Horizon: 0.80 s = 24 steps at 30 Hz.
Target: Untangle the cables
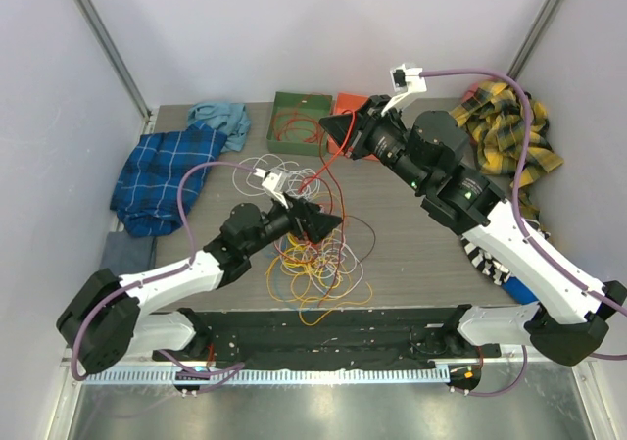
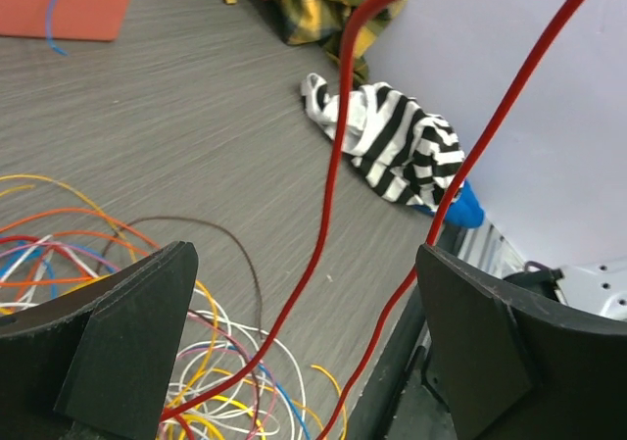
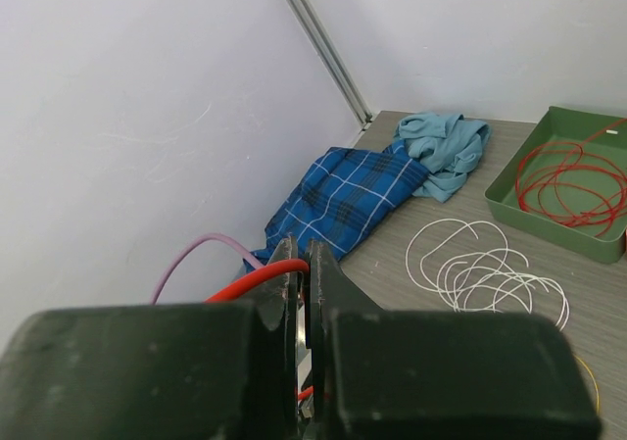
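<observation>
I should move my left gripper slightly to the right in the wrist view next and close it around both pieces of the red cable, because one piece hangs close by its fingers.
A tangle of thin yellow, orange, white, blue and pink cables (image 1: 315,264) lies on the table in front of the left arm. My right gripper (image 1: 330,126) is raised near the back trays and shut on a red cable (image 1: 333,171) that hangs down to the tangle. In the right wrist view its jaws (image 3: 300,256) pinch that red cable (image 3: 250,281). My left gripper (image 1: 328,222) hovers over the tangle, open and empty. In the left wrist view two strands of the red cable (image 2: 333,166) pass between its wide-apart jaws (image 2: 304,293), untouched, with the tangle (image 2: 211,366) below.
A loose white cable coil (image 1: 263,169) lies at centre left. A green tray (image 1: 277,117) holding a red cable and an orange tray (image 1: 351,102) stand at the back. Blue plaid (image 1: 162,175) and teal (image 1: 220,117) cloths lie left; yellow plaid (image 1: 509,126) and striped (image 2: 392,146) cloths lie right.
</observation>
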Available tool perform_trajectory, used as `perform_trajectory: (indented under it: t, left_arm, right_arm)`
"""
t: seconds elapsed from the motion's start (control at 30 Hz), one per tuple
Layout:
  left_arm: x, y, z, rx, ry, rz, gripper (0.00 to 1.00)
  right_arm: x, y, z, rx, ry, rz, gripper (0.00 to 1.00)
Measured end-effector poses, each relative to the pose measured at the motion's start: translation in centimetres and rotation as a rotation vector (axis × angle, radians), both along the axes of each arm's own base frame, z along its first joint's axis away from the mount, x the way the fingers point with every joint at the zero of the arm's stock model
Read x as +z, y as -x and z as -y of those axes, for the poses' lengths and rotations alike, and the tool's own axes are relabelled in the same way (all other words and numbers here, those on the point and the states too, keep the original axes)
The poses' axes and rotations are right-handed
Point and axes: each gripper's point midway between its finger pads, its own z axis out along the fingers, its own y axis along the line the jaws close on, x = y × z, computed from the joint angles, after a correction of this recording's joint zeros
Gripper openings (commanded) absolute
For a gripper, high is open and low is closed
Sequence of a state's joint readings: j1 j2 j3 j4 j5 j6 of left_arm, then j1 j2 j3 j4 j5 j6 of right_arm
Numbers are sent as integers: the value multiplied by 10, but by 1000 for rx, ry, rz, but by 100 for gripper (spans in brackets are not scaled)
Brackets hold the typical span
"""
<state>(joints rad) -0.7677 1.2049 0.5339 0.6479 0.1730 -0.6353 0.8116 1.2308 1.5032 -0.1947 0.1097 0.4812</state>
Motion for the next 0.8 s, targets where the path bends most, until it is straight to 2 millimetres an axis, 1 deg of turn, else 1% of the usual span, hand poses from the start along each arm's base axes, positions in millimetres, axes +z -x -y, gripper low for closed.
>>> perform_trajectory:
  t: [0.17,0.37,0.53,0.7,0.8]
  left_arm:
    - [1,8,1,-35,44,15,100]
    - [-4,18,-7,-35,82,27,100]
    - [7,22,-9,-40,131,57,100]
    - [20,27,-5,-76,188,74,100]
    - [19,29,0,-106,205,57,100]
  right_arm:
    - [0,0,0,0,0,0,1]
    - [0,0,0,1,0,0,1]
    - [0,1,-1,4,-1,0,1]
    - [0,1,-1,9,-4,-1,1]
    - [-2,1,-2,9,-3,-3,1]
